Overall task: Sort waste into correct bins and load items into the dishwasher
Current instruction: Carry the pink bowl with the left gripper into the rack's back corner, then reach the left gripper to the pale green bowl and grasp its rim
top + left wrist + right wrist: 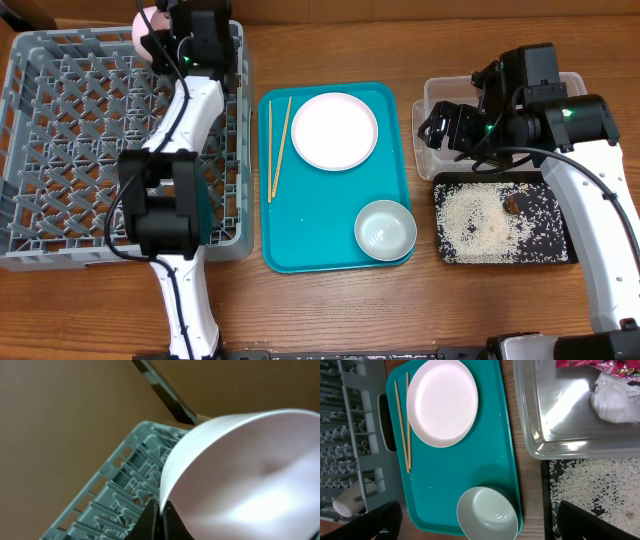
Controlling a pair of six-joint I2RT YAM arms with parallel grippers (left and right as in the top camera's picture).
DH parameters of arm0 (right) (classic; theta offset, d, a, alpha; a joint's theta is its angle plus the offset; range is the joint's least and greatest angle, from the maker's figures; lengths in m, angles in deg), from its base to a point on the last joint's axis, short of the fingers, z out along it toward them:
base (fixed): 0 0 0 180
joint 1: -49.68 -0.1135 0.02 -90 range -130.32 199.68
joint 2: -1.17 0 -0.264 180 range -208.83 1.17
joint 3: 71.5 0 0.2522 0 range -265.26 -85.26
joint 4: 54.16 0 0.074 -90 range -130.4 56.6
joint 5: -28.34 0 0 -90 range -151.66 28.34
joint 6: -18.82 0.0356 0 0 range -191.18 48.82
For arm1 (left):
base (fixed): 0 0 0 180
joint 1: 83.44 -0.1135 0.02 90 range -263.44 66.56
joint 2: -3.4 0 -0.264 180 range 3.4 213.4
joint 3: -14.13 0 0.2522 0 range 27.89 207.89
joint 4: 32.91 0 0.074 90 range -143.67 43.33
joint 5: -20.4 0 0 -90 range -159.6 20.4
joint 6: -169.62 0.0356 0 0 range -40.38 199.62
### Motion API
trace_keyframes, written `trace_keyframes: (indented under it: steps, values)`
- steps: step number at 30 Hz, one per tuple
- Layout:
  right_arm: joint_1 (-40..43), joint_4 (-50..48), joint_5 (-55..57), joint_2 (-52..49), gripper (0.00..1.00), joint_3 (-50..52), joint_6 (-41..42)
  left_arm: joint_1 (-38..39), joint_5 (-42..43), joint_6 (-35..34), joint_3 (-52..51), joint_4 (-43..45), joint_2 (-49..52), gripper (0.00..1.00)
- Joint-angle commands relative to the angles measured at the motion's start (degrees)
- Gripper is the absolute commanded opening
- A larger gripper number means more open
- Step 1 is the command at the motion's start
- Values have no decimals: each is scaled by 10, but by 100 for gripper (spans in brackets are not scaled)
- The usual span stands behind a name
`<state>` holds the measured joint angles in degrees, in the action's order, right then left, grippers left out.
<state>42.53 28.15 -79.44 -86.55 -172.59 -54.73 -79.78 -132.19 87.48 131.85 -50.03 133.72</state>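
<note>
My left gripper holds the pale pink bowl and will lower it toward the right in the overhead view next. The rack's empty far corner is below.
My left gripper [161, 515] is shut on the rim of a pale pink bowl [250, 475], held over the far edge of the grey dish rack [70, 130]. A white cup [350, 502] lies in the rack. On the teal tray [320, 220] rest the plate [334, 131], the chopsticks [277, 145] and a pale bluish bowl [385, 228]. My right gripper [440, 125] hangs open and empty near the clear tub [560, 415], which holds the red wrapper [600, 366] and the tissue [617, 397]. Rice grains [480, 222] cover the black tray [555, 250].
The left arm [185, 130] stretches across the right side of the rack. The right arm [590, 170] hides part of the tub and passes along the black tray's right side. Bare wooden table [330, 310] shows along the front.
</note>
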Motion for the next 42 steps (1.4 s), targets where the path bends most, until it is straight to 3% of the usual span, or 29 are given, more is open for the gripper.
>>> trace_keyframes:
  steps: [1, 8, 10, 12, 14, 18, 25, 27, 28, 29, 30, 31, 33, 36, 39, 42]
  values:
    - [1, -3, 2, 1, 100, -11, 0, 4, 5, -1, 3, 21, 34, 4]
    - [1, -3, 2, 1, 100, -11, 0, 36, 6, 32, 3, 5, 38, 5]
    - [1, -3, 2, 1, 100, -11, 0, 47, -8, 39, 3, -13, 38, 16]
    - [1, -3, 2, 1, 100, -11, 0, 54, -10, 38, 3, -39, 38, 34]
    - [1, -3, 2, 1, 100, -11, 0, 62, -10, 37, 3, -68, 38, 42]
    - [1, -3, 2, 1, 100, -11, 0, 75, -10, 33, 5, -94, 36, 46]
    - [1, -3, 2, 1, 100, -11, 0, 119, 17, 2, 6, -132, -38, 45]
    - [1, -3, 2, 1, 100, -11, 0, 132, 90, -38, 6, -188, -74, 45]
    - [1, -3, 2, 1, 100, -11, 0, 139, 172, -56, 6, -231, -97, 48]
    - [1, -3, 2, 1, 100, -11, 0, 144, 282, -70, 6, -272, -117, 61]
    - [1, -3, 2, 1, 100, -11, 0, 145, 401, -74, 6, -308, -135, 66]
    - [1, -3, 2, 1, 100, -11, 0, 145, 588, -108, 6, -361, -153, 68]
    - [1, -3, 2, 1, 100, -11, 0, 144, 757, -181, 6, -432, -160, 58]
    - [1, -3, 2, 1, 100, -11, 0, 159, 874, -248, 3, -547, -149, 53]
    - [1, -3, 2, 1, 100, -11, 0, 190, 871, -242, -1, -611, -138, 52]
    - [1, -3, 2, 1, 100, -11, 0, 253, 818, -254, -11, -633, -128, 52]
